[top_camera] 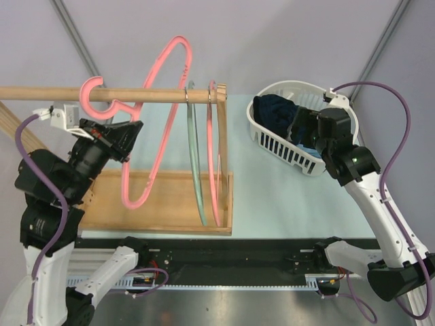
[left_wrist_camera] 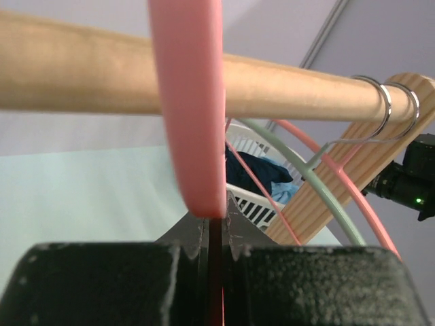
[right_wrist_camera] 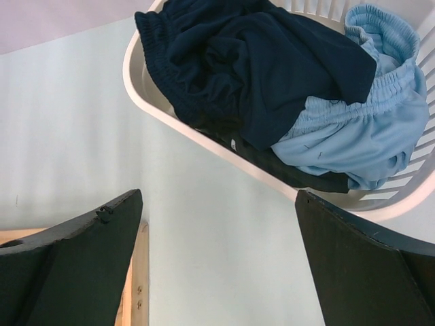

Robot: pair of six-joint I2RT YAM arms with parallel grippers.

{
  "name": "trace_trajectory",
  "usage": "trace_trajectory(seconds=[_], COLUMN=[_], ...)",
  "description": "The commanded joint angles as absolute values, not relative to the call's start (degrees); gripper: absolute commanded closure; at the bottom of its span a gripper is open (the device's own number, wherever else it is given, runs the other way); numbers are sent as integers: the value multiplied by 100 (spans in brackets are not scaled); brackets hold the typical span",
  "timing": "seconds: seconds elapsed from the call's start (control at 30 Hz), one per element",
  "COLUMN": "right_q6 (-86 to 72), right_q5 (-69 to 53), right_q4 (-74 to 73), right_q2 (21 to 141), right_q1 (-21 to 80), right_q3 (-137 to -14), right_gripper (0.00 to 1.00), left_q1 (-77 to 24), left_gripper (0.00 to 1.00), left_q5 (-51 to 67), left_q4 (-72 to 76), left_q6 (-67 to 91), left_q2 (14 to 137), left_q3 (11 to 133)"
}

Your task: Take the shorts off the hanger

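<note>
I should next move my left gripper toward the part of the rod before the green hanger and release the bare pink hanger there, because its hook already loops over the rod [top_camera: 41, 94].
Two dark navy shorts [right_wrist_camera: 258, 61] and one light blue pair [right_wrist_camera: 353, 129] lie bunched in the white basket [right_wrist_camera: 156, 102]; they also show in the top view [top_camera: 275, 112]. A bare pink hanger [top_camera: 87, 97] is hooked over the wooden rod [top_camera: 41, 94] and tilted upward. My left gripper [top_camera: 132, 129] is shut on this pink hanger [left_wrist_camera: 190, 102] just below the rod. My right gripper [top_camera: 302, 128] is open and empty, hovering beside the basket's near rim [right_wrist_camera: 217, 204].
A green hanger [top_camera: 194, 163] and a second pink hanger [top_camera: 214, 170] hang bare at the rod's right end. The wooden rack's base [top_camera: 177, 197] lies below them. The basket [top_camera: 285, 88] stands at the back right.
</note>
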State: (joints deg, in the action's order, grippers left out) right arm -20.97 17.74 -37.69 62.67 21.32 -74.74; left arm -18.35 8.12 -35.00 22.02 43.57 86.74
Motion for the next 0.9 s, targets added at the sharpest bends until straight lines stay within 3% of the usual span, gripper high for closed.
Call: trace_trajectory(seconds=[0.0, 0.17, 0.3, 0.6, 0.87], right_q6=[-2083, -2127, -2162, -2285, -2285], right_q5=[1828, 1775, 1705, 1529, 1556], right_q4=[-3700, -3647, -3604, -3428, -3436], right_q2=[6082, 6082, 6126, 6223, 6240], right_q1=[2145, 2136, 2153, 2153, 2162], right_q3=[-7436, -7374, -7304, -7163, -7137], right_gripper=[0, 0, 0, 0, 0], left_q1=[-1802, -1810, -1968, -3198, -3832], left_gripper=[100, 100, 100, 100, 99], left_q5=[1414, 1398, 731, -1026, -1722], left_q4=[-2585, -2549, -2496, -2856, -2936], left_q6=[2434, 2584, 2549, 1890, 1670], left_q2=[4587, 4781, 4615, 4825, 5071], left_q3=[8666, 8596, 8280, 8349, 8332])
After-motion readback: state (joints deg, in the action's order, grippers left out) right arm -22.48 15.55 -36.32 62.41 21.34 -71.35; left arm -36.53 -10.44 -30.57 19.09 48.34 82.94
